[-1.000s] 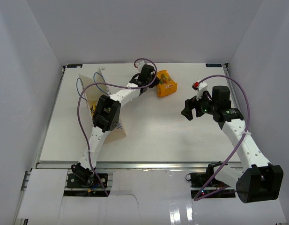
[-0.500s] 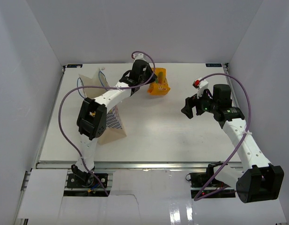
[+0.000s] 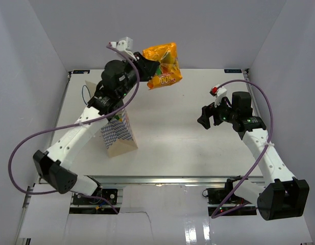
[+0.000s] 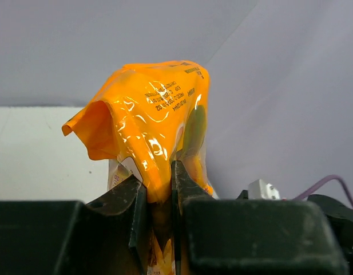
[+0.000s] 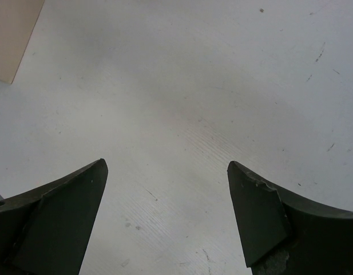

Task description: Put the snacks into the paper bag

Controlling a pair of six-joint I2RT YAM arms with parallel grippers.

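Observation:
The paper bag [image 3: 118,135] stands below my left gripper and to its left in the top view, so I'll swing over it and lower to release the orange bag [image 3: 164,65].
My left gripper [image 3: 145,68] is shut on the puffy orange bag [image 3: 164,65] and holds it high above the back of the table. In the left wrist view the left gripper [image 4: 159,192] pinches the bag's lower edge, and the orange bag [image 4: 147,114] rises above the fingers. The paper bag [image 3: 118,135], tan with a blue-and-white zigzag side, stands on the table's left under my left arm, which hides its mouth. My right gripper [image 3: 204,119] is open and empty over the right of the table, also shown in the right wrist view [image 5: 167,172]. A bit of a yellow packet shows inside the paper bag, past my left arm.
White walls enclose the table on the left, back and right. A tan corner of the paper bag [image 5: 13,34] shows at the upper left of the right wrist view. A purple cable loops beside each arm.
My left gripper has lifted the orange bag from the back of the table up high and swung left toward the paper bag. The right arm has not moved.

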